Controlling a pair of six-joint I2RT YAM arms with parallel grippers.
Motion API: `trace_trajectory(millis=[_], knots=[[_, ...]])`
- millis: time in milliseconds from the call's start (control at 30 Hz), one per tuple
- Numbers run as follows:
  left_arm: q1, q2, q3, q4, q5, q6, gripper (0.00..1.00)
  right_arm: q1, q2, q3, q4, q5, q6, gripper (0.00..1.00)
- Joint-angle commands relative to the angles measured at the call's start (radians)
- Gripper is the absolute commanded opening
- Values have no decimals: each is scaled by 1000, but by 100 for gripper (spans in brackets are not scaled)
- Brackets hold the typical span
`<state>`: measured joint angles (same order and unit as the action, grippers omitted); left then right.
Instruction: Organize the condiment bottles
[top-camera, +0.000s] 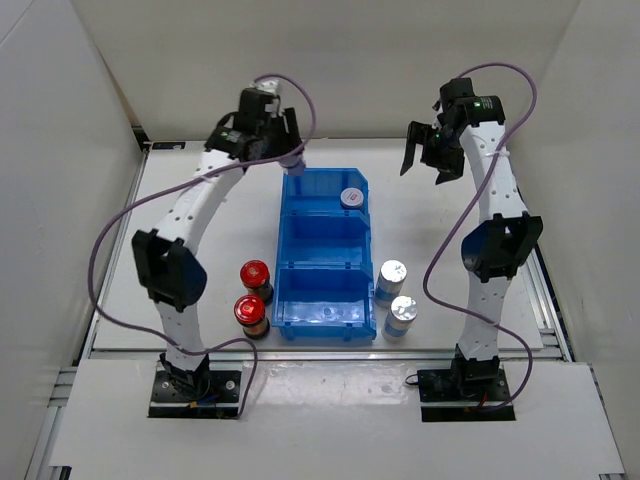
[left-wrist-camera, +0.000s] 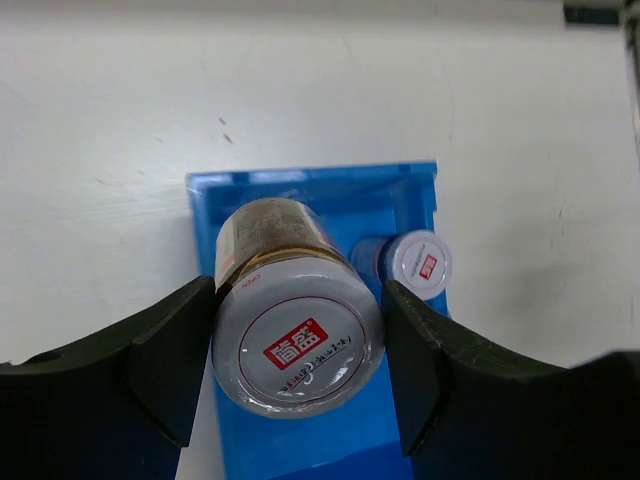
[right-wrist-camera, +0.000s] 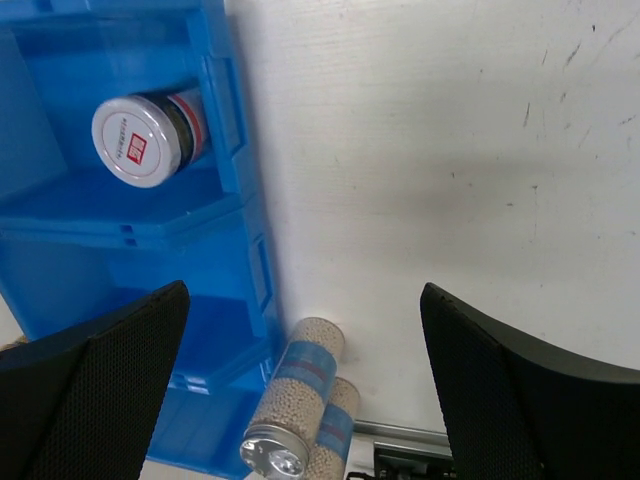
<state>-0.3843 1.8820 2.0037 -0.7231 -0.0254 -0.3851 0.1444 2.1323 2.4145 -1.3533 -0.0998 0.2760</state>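
I need to lower my left gripper into the bin's far section next and release the jar beside the second marked one, because the section's empty side is below it.
My left gripper is shut on a silver-capped jar with a red mark on its cap, held above the far end of the blue bin; it also shows in the top view. A second marked silver-capped jar stands in the bin's far compartment, seen in the left wrist view and the right wrist view. Two plain silver-capped jars stand right of the bin. Two red-capped jars stand left of it. My right gripper is open and empty, raised right of the bin.
The bin's middle and near compartments hold no jars. White walls enclose the table on three sides. A metal rail runs along the table's right edge. The two plain jars show in the right wrist view.
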Motion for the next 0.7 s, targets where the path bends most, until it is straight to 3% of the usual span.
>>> trace_trajectory(millis=[0,233,300,367,433,467,533,667], knots=[[-60,55,43,27,47,2,11,0,-113,-34,-245,9,-21,99],[-84,137,32,27,-10,11,11,-9,-195,-146,-236,28,-21,99],[-84,187,32,36,-10,20,20,-9,-218,-170,-236,28,-30,99],[-84,212,32,36,-10,20,20,-19,-233,-187,-227,37,-31,99],[-84,241,32,36,4,20,26,-19,-264,-216,-227,46,-31,100],[-74,267,41,36,13,20,36,-19,-273,-230,-227,86,-14,100],[-74,278,41,36,13,20,36,-19,-304,-279,-236,86,-14,100],[-56,299,32,46,31,9,57,-19,-370,-412,-193,92,-14,100]])
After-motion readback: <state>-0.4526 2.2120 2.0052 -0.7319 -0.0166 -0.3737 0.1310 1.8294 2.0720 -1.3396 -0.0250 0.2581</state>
